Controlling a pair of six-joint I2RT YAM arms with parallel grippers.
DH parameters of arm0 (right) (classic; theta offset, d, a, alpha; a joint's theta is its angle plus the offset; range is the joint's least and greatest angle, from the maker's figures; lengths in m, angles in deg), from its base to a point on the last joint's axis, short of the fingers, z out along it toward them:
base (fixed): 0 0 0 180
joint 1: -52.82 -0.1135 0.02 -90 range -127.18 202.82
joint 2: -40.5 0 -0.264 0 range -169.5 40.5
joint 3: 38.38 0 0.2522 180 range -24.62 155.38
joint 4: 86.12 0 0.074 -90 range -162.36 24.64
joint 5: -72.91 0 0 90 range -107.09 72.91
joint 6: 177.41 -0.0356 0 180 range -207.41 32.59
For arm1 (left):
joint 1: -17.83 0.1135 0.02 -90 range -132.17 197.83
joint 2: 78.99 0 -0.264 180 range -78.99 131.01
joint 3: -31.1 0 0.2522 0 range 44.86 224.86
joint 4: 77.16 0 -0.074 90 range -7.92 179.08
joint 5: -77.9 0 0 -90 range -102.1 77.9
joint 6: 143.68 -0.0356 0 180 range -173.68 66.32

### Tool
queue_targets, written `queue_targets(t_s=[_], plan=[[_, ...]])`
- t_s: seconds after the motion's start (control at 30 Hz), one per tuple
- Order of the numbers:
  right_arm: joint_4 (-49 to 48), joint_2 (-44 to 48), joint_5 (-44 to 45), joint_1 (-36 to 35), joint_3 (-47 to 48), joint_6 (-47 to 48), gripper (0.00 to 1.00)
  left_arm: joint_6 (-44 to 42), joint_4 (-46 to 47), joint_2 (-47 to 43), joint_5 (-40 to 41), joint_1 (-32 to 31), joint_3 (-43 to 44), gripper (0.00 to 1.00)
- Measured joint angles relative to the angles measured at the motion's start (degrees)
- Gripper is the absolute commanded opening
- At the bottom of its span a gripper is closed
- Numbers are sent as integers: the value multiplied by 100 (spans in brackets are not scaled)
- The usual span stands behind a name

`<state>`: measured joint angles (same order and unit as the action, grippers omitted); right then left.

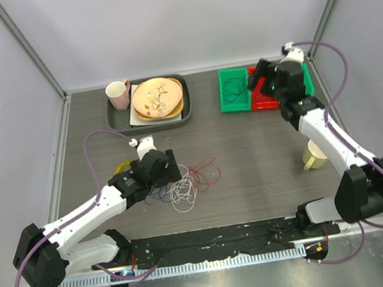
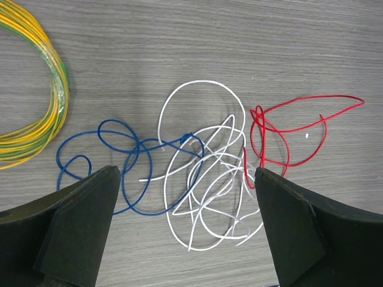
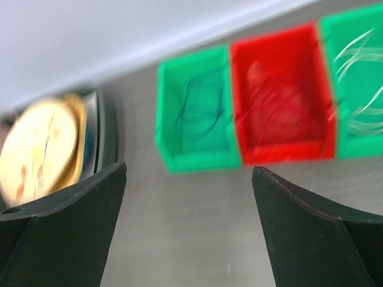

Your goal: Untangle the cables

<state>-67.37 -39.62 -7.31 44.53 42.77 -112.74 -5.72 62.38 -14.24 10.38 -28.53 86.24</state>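
The near parts of the white coil (image 1: 180,203) (image 2: 194,222) are clear of the blue and red cables, so my left gripper should next go down and move back onto those parts.
The cables lie tangled on the table. In the left wrist view a dark blue cable (image 2: 128,161) loops at the left, a white cable (image 2: 209,179) coils in the middle and a red cable (image 2: 281,131) lies at the right. The blue and red ones each overlap the white one. From above, the pile (image 1: 182,191) lies just right of my left gripper (image 1: 174,169). My left gripper (image 2: 185,172) is open and empty, hovering over the white coil. My right gripper (image 1: 257,80) is open and empty (image 3: 188,169), raised near the bins at the back right.
A green bin (image 3: 200,113) holds a thin dark wire, a red bin (image 3: 278,101) a red wire, another green bin (image 3: 359,84) white wire. A yellow wire ring (image 2: 42,89) lies left of the tangle. A tray with plates (image 1: 149,103), a pink mug (image 1: 118,93), a pale mug (image 1: 313,156).
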Motion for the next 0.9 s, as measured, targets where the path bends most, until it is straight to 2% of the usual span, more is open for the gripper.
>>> queue_targets(t_s=[0.07, 0.2, 0.33, 0.5, 0.7, 0.8, 0.83, 0.9], plan=[[-22, 527, -229, -356, -669, 177, 93, 107, 2, -227, -39, 0, -133, 100], [-293, 1355, -739, -1753, -1864, 601, 93, 286, 28, -715, -181, 0, -616, 100], [-944, 1676, -1598, -2706, -3038, 772, 92, 352, 101, -1027, -546, 4, -1021, 100], [-1388, 1351, -1998, -3226, -3834, 1051, 92, 400, 522, -1154, -1276, 11, -1370, 100], [-1897, 457, -1318, -3287, -3652, 1709, 90, 437, 841, -909, -1679, 11, -1440, 98], [-2079, -358, -1130, -3283, -3314, 2015, 90, 450, 1060, -645, -1759, 11, -1440, 83], [-2149, -625, -1082, -3283, -3198, 2081, 89, 459, 1123, -527, -1755, 11, -1438, 72], [-2271, -1154, -1021, -3283, -2946, 2190, 88, 461, 1180, -245, -1718, 11, -1401, 57]])
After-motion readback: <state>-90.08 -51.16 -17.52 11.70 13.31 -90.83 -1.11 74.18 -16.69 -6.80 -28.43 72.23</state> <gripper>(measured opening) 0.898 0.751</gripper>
